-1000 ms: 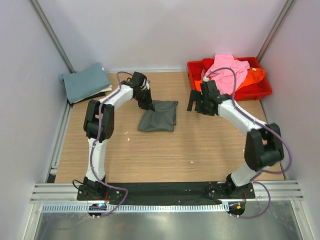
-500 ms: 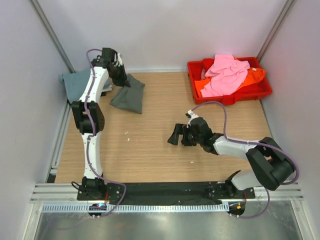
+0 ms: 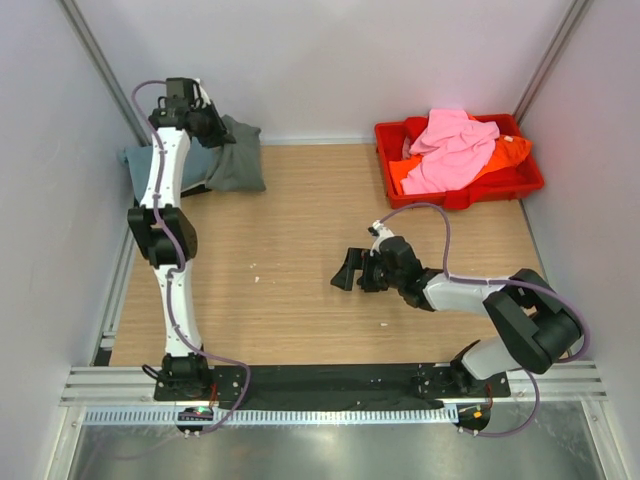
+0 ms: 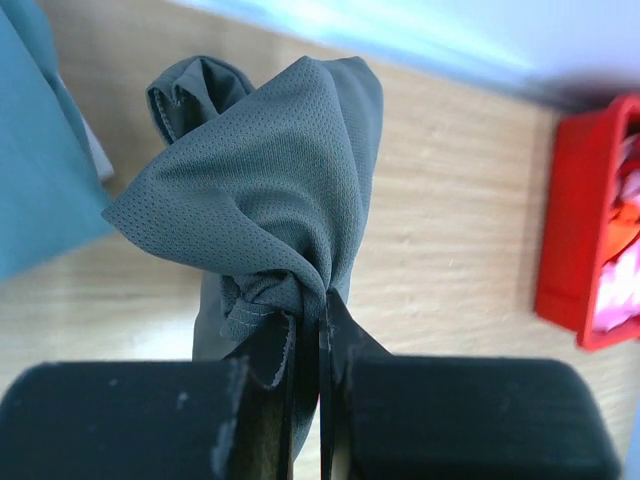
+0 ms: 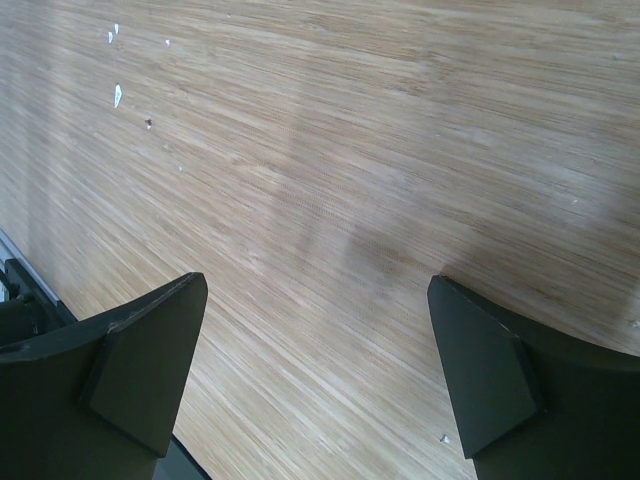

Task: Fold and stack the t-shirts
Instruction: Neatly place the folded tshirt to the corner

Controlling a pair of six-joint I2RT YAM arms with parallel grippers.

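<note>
The robot's left gripper will next carry the overhanging grey t-shirt to the teal t-shirt, below the gripper and left in the top view, then lower the grey t-shirt and let it go.
My left gripper is shut on the folded dark grey t-shirt and holds it at the far left corner, its lower part hanging against the folded teal t-shirt. In the left wrist view the gripper pinches a bunched edge of the grey shirt, and the teal shirt lies to the left. The pink t-shirt and the orange t-shirt lie crumpled in the red tray. My right gripper is open and empty, low over the bare table.
The red tray stands at the far right corner and also shows in the left wrist view. A strip of white cloth shows under the teal shirt. Grey walls close in the table on the left, back and right.
My left arm has carried the grey shirt from the table's middle to the far left corner by the teal shirt. My right arm has swung from beside the tray down to mid-table.
</note>
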